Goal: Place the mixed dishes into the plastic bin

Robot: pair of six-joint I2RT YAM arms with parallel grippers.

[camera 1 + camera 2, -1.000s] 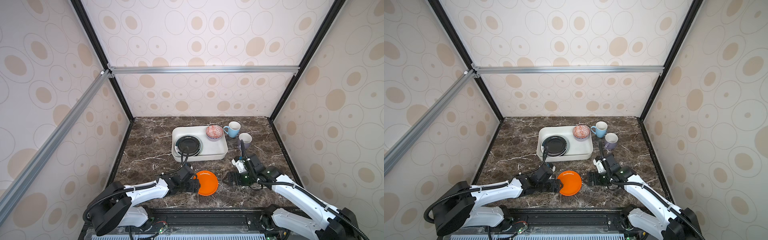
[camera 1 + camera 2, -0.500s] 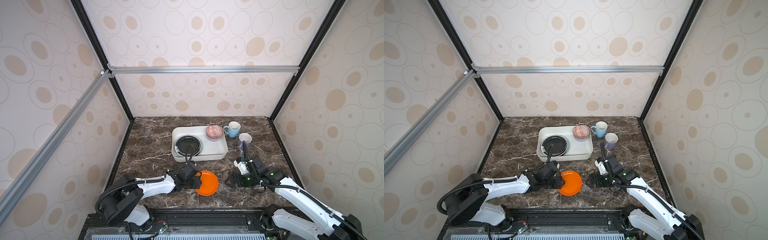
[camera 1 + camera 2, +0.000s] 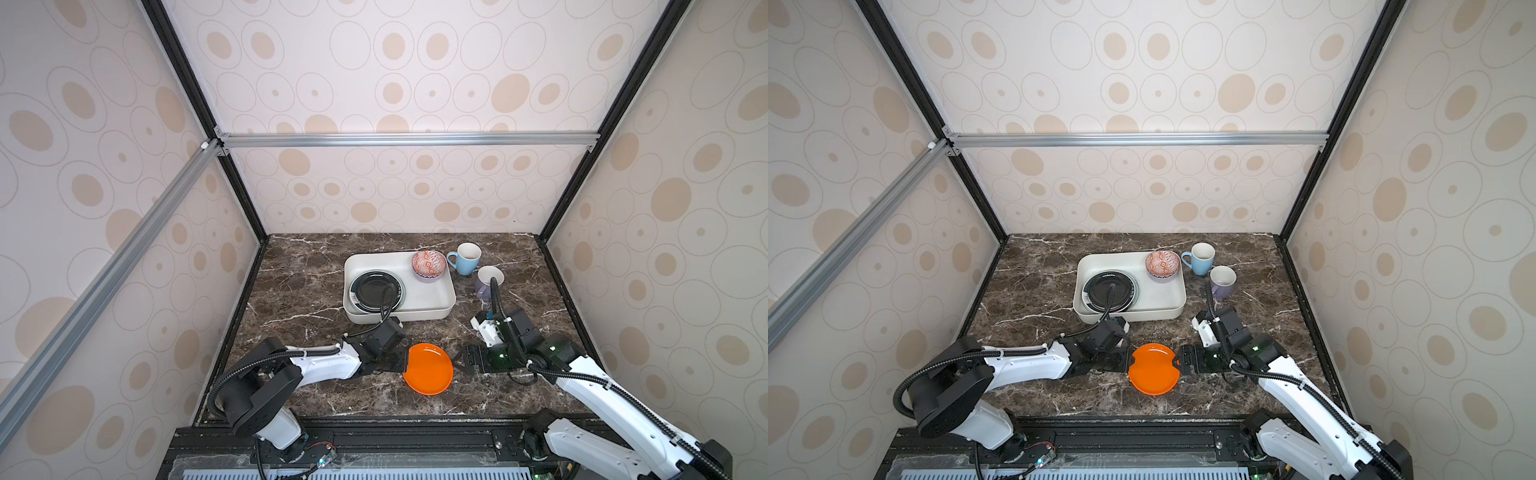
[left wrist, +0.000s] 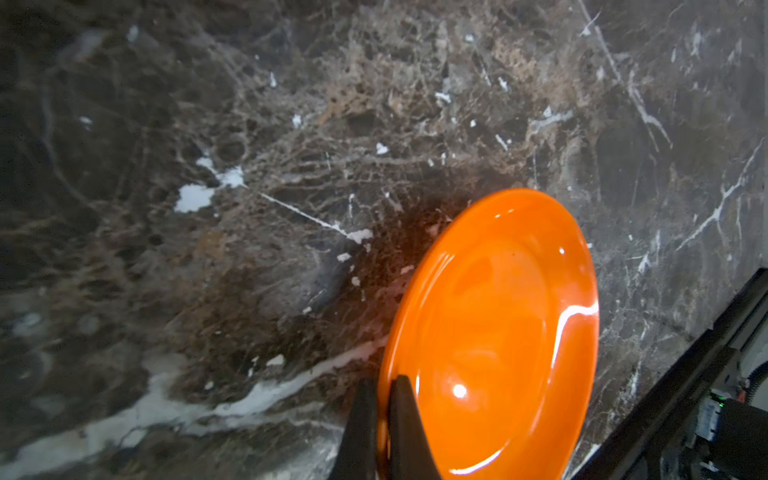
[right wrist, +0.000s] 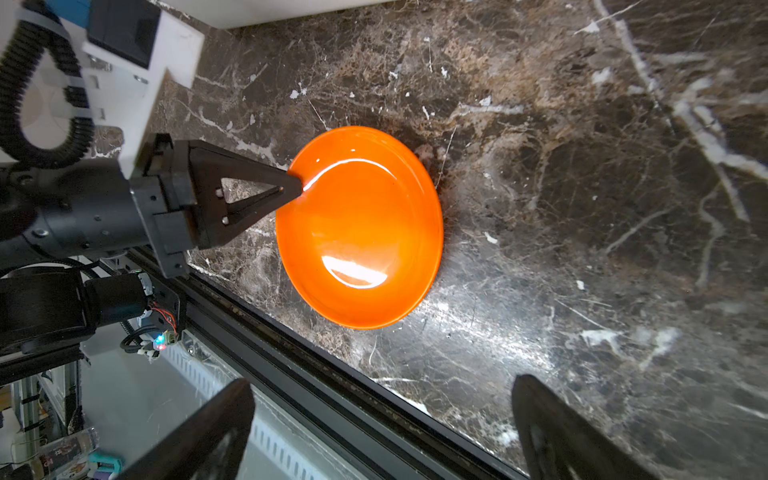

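Observation:
Next, my left gripper rises outward with the orange plate, lowers it onto the black plate and releases the orange plate's rim, as plates stand stacked in the bin.
An orange plate lies on the marble table near its front edge. My left gripper is shut on the plate's left rim, one finger above and one below it, as the right wrist view also shows. My right gripper stands open just right of the plate, holding nothing. The white plastic bin sits behind, with a stack topped by a black plate and a red-patterned bowl inside.
A light blue mug and a lavender mug stand on the table right of the bin. The table's front edge and black rail run close in front of the plate. Patterned walls enclose three sides.
My left gripper has reached to the plate and shut on its rim, nudging the plate a little to the right. The right gripper stays open beside it.

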